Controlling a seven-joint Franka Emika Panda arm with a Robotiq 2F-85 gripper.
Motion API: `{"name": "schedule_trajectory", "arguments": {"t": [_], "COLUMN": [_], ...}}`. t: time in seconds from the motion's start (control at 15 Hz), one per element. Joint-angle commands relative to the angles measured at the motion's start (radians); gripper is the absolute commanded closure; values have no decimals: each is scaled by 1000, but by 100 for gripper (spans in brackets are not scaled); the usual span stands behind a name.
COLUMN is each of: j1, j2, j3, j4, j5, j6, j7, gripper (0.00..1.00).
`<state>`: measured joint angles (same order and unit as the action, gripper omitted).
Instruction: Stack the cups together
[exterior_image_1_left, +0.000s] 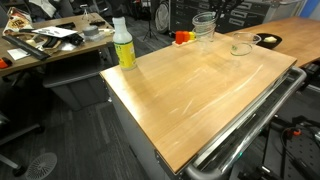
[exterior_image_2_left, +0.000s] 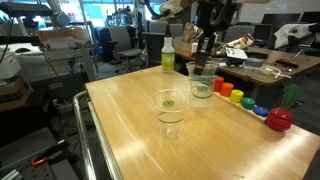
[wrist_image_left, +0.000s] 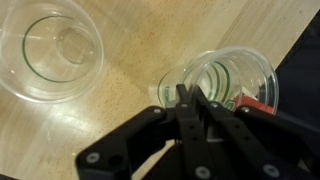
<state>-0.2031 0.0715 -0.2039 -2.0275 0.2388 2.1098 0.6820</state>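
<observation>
The pinched cup is off-centre, so my gripper will next shift toward the single clear cup, then release the pinched cup's rim over the lower cup (wrist_image_left: 197, 84).
A stack of nested clear cups (exterior_image_1_left: 204, 30) stands near the table's far edge; it shows in both exterior views (exterior_image_2_left: 201, 84) and in the wrist view (wrist_image_left: 228, 78). A single clear cup (exterior_image_1_left: 241, 45) stands apart from it on the wood (exterior_image_2_left: 171, 106), at the upper left of the wrist view (wrist_image_left: 60, 55). My gripper (wrist_image_left: 189, 97) hangs right over the stack (exterior_image_2_left: 203, 58). Its fingers are pressed together at the near rim of the stack's top cup and seem to pinch that thin wall.
A yellow-liquid bottle (exterior_image_1_left: 123, 45) stands at a table corner (exterior_image_2_left: 167, 55). A row of small coloured objects (exterior_image_2_left: 245, 100) and a red fruit (exterior_image_2_left: 280, 119) lie along one edge beside the stack. The wooden table (exterior_image_1_left: 190, 95) rides on a metal cart frame (exterior_image_1_left: 250, 130).
</observation>
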Motion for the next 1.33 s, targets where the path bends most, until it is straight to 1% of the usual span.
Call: {"name": "schedule_trajectory", "arguments": {"t": [0.0, 0.47, 0.87, 0.93, 1.0, 1.07, 1.27], "j1": [6, 1, -11, -13, -15, -17, -20], "j2": [-41, -84, -87, -90, -93, -98, -114], "j3": [-4, -4, -21, -25, -28, -31, -37], "j4": [-15, -35, -64, -70, -75, -79, -87], "j5": [-33, -93, -79, -84, -82, -79, -74], "j6": [19, 25, 27, 31, 33, 37, 48], "j7": [9, 10, 9, 11, 9, 8, 0], "gripper": [98, 98, 98, 67, 66, 60, 36]}}
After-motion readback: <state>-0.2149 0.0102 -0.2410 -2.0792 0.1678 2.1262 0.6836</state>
